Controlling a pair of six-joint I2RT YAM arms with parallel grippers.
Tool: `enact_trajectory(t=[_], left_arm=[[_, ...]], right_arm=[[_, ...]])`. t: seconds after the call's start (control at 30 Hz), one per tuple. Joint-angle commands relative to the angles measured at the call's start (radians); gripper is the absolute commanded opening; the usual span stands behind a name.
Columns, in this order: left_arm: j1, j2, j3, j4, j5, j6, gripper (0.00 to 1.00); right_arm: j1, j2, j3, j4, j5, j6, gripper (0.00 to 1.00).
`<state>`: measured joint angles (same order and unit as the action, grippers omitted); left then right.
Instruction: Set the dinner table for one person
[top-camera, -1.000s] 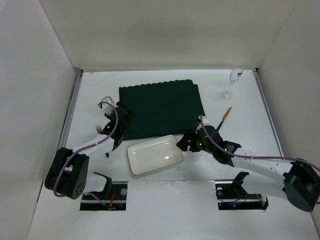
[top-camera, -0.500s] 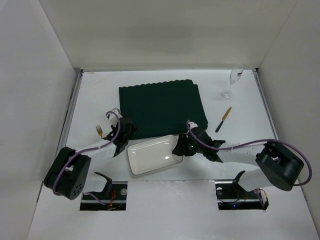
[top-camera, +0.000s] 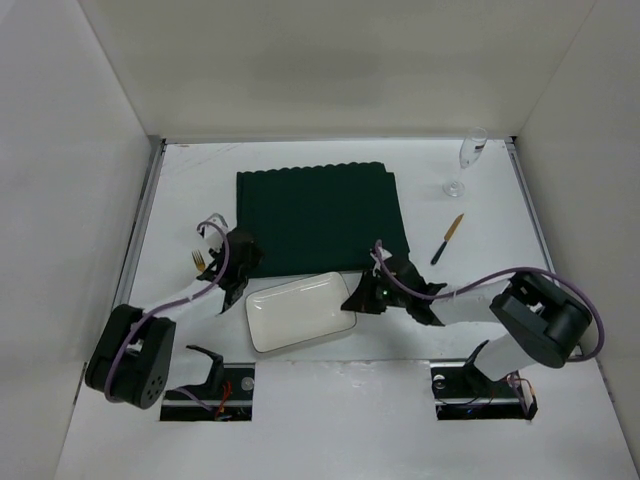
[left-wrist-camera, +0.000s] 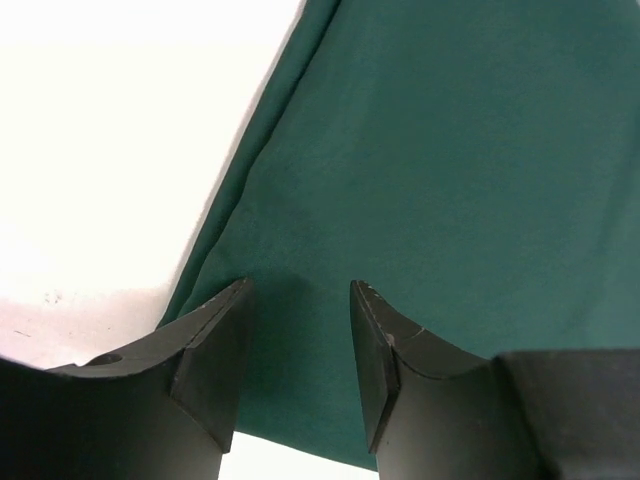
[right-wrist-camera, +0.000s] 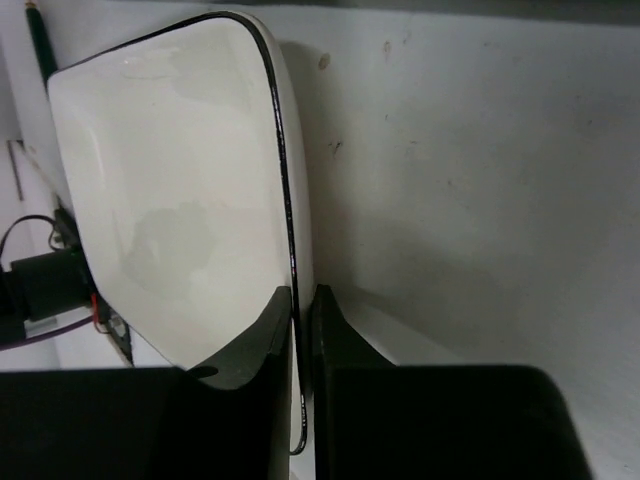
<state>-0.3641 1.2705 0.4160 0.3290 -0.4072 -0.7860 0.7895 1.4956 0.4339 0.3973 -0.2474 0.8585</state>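
Observation:
The middle of the dark green placemat (top-camera: 320, 215) is still empty, so my right gripper should next carry the plate (top-camera: 298, 312) outward onto that spot and let go of its rim there.
A white rectangular plate (top-camera: 298, 312) with a thin dark rim lies on the dinner table (top-camera: 190, 180), just in front of the dark green placemat (top-camera: 320, 215). My right gripper (top-camera: 352, 300) is shut on the plate's right rim. In the right wrist view both fingers of that gripper (right-wrist-camera: 303, 300) pinch the rim of the plate (right-wrist-camera: 180, 200). My left gripper (top-camera: 238, 260) is at the placemat's near left corner. In the left wrist view it (left-wrist-camera: 300, 305) stands open over the green placemat (left-wrist-camera: 450, 150), with nothing between its fingers and bare table (left-wrist-camera: 120, 130) to the left.
A gold fork (top-camera: 198, 261) lies left of the left gripper. A knife (top-camera: 446, 238) with a gold blade and dark handle lies right of the placemat. A stemmed glass (top-camera: 466, 160) stands at the far right corner. White walls enclose the table on three sides.
My right gripper swung left to the plate and shut on its right rim; the plate slid slightly left. My left gripper came down to the placemat's near left corner.

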Motion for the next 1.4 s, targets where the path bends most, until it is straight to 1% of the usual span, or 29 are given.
enact_trajectory(t=[0.0, 0.1, 0.23, 0.33, 0.43, 0.53, 0.63, 0.73, 0.97, 1.13, 1.37], left_arm=[[0.003, -0.111, -0.003, 0.007, -0.016, 0.017, 0.41], [0.0, -0.192, 0.0, 0.022, -0.028, 0.021, 0.42], [0.035, -0.255, 0.009, 0.03, -0.022, 0.008, 0.42], [0.041, -0.263, 0.01, 0.039, -0.024, -0.001, 0.43], [0.041, -0.258, 0.012, 0.047, -0.018, -0.013, 0.43], [0.032, -0.257, 0.003, 0.062, -0.025, -0.015, 0.43], [0.024, -0.226, 0.003, 0.084, -0.018, -0.024, 0.43], [0.003, -0.194, 0.009, 0.1, -0.019, -0.028, 0.43], [-0.026, -0.152, 0.001, 0.14, -0.022, -0.028, 0.43], [-0.043, -0.131, -0.009, 0.156, -0.025, -0.03, 0.43], [-0.046, -0.105, -0.019, 0.169, -0.031, -0.038, 0.43]], right_arm=[[0.001, -0.052, -0.032, 0.064, -0.03, 0.017, 0.06], [0.001, -0.173, -0.029, 0.058, -0.067, 0.04, 0.05], [-0.034, -0.29, 0.015, 0.057, -0.087, 0.091, 0.04], [-0.078, -0.316, 0.077, 0.069, -0.104, 0.105, 0.05], [-0.149, -0.299, 0.143, 0.074, -0.145, 0.119, 0.05], [-0.23, -0.253, 0.201, 0.081, -0.171, 0.102, 0.05], [-0.313, -0.161, 0.281, 0.081, -0.206, 0.091, 0.06], [-0.367, -0.034, 0.389, 0.074, -0.246, 0.067, 0.06], [-0.473, 0.201, 0.589, 0.055, -0.311, 0.047, 0.06], [-0.488, 0.314, 0.684, 0.026, -0.38, 0.037, 0.06], [-0.485, 0.36, 0.718, -0.008, -0.4, 0.004, 0.06]])
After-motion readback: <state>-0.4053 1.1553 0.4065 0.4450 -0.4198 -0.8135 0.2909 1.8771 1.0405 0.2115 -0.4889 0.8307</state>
